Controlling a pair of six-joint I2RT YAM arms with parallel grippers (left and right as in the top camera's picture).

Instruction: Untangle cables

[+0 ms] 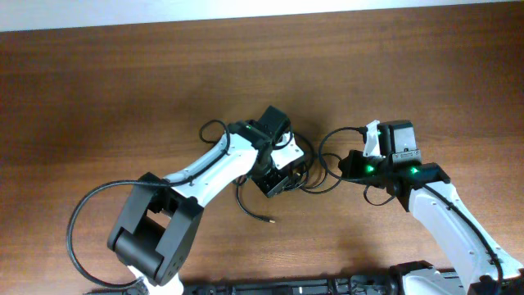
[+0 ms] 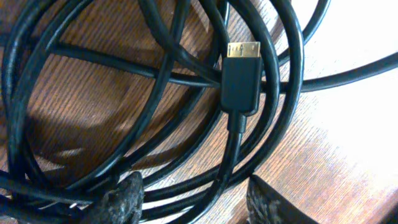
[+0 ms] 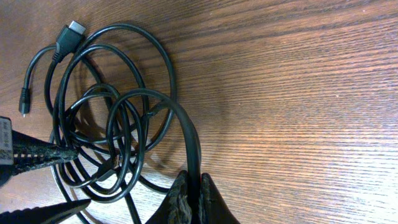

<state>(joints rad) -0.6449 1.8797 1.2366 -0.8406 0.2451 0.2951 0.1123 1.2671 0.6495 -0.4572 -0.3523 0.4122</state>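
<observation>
I will next pull the piece of cable in my right gripper up and to the right in the overhead view, over bare tabletop, and let it go, because the piece curves from the coil.
The cables (image 1: 321,161) are thin black cords in a tangled coil on the wooden table (image 1: 123,90), lying between my two grippers. In the left wrist view the coil (image 2: 124,106) fills the frame, with a black plug with a gold tip (image 2: 240,81) lying on it. My left gripper (image 2: 196,205) is open over the coil, and several strands run between its fingers. It also shows in the overhead view (image 1: 282,176). My right gripper (image 3: 194,198) is shut on one strand that arcs up out of the coil (image 3: 112,124). It also shows in the overhead view (image 1: 348,168).
A larger plug (image 3: 69,34) and a small plug (image 3: 23,109) lie at the coil's far edge. A loose cable tail (image 1: 254,211) ends toward the front of the table. A thick black arm wire (image 1: 78,221) loops at the left arm's base.
</observation>
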